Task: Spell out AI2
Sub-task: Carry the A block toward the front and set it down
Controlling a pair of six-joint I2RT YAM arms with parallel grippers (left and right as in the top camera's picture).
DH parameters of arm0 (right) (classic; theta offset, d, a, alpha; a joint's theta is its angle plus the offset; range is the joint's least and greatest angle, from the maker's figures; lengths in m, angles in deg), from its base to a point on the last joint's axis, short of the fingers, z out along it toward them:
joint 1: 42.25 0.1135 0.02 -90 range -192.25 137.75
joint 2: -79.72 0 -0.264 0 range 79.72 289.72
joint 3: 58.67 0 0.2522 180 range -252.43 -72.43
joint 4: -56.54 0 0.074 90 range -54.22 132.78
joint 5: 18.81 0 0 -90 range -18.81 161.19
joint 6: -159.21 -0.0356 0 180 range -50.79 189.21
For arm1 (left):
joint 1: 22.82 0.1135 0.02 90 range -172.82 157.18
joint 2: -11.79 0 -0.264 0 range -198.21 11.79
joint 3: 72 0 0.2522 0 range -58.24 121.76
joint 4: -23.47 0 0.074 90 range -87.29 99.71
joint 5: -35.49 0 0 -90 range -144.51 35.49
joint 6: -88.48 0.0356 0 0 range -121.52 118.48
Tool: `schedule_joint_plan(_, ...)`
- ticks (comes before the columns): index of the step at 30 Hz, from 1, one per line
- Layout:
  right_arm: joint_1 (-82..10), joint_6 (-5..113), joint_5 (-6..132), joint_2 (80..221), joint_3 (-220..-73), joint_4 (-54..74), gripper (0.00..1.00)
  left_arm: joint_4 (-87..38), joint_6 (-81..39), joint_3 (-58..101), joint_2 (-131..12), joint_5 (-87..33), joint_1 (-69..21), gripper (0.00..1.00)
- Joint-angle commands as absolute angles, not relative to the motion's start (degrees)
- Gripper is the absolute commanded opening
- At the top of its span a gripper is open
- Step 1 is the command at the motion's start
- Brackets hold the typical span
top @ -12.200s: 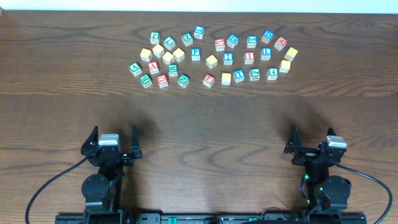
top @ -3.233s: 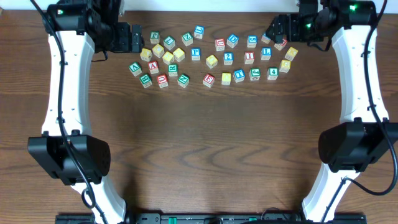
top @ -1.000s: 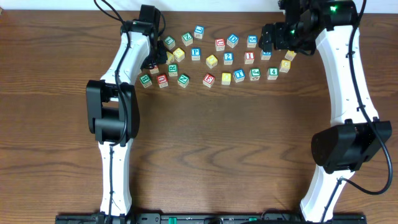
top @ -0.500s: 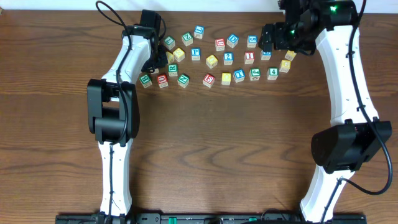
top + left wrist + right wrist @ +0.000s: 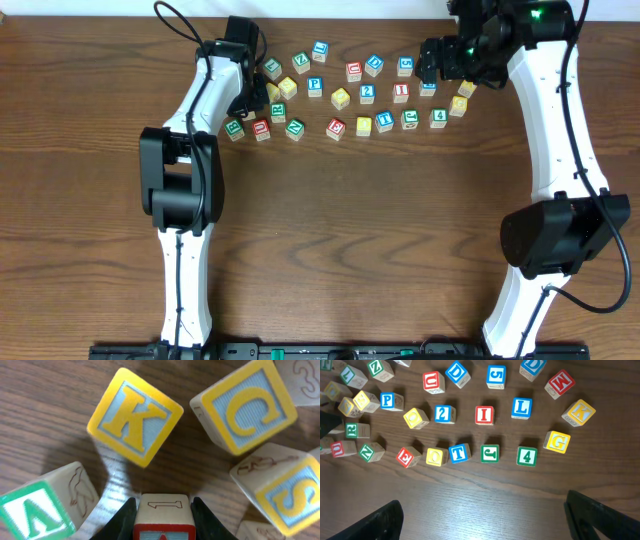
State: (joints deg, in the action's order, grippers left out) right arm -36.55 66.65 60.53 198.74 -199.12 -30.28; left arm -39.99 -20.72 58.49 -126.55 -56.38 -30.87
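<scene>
Bare tabletop by the green N (image 5: 294, 178) is toward the back and to the right in the overhead view. My left gripper will take the A cube there next and let go of it.
In the left wrist view my left gripper (image 5: 163, 506) is shut on the red-bordered A cube (image 5: 162, 517), one black finger pressed against each side of it. From overhead, the left gripper (image 5: 247, 98) hides that cube at the left end of the cluster. The red I cube (image 5: 401, 92) (image 5: 484, 414) and the blue 2 cube (image 5: 367, 93) (image 5: 443, 413) sit side by side on the table, untouched. My right gripper (image 5: 441, 64) (image 5: 487, 519) hovers high over the right part of the cluster. It is open wide and holds nothing.
Around the held cube lie a yellow K (image 5: 134, 416), a yellow C (image 5: 245, 405), a yellow S (image 5: 282, 496) and a green-lettered cube (image 5: 37, 510). Near the I and 2 are a blue L (image 5: 521, 408), a red M (image 5: 559, 383), a green 4 (image 5: 526, 456) and several more.
My left gripper's fingers have closed in on the red A cube, and the arm has moved far across and down. The right arm has moved too, but the other cubes have not moved.
</scene>
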Motion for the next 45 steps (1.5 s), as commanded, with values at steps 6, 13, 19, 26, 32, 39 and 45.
schedule_joint_plan(6, -36.3, 66.1, 60.8, 198.1, -200.1, -30.2, 0.99, -44.4, -15.5, 58.9, -113.7, -56.5, -32.1, 0.22)
schedule_joint_plan(13, -36.4, 66.1, 60.8, 198.1, -200.1, -30.1, 0.99, -54.3, -14.2, 58.9, -104.5, -56.4, -36.2, 0.22)
schedule_joint_plan(19, -36.3, 66.1, 62.3, 198.1, -200.1, -30.1, 0.99, -64.8, -14.3, 58.3, -103.2, -56.4, -40.9, 0.22)
schedule_joint_plan(26, -36.3, 66.1, 62.3, 198.1, -200.1, -30.1, 0.99, -63.7, -18.3, 48.9, -103.2, -56.4, -45.1, 0.22)
schedule_joint_plan(32, -36.3, 66.1, 62.3, 198.1, -200.1, -30.1, 0.99, -53.7, -20.7, 38.6, -103.2, -53.9, -46.2, 0.22)
schedule_joint_plan(39, -36.3, 66.1, 62.3, 198.1, -200.1, -30.3, 0.99, -40.3, -21.8, 28.9, -103.2, -50.6, -46.2, 0.22)
schedule_joint_plan(45, -36.3, 66.1, 62.3, 198.1, -200.1, -30.4, 0.98, -33.1, -21.8, 22.8, -103.2, -50.6, -46.3, 0.22)
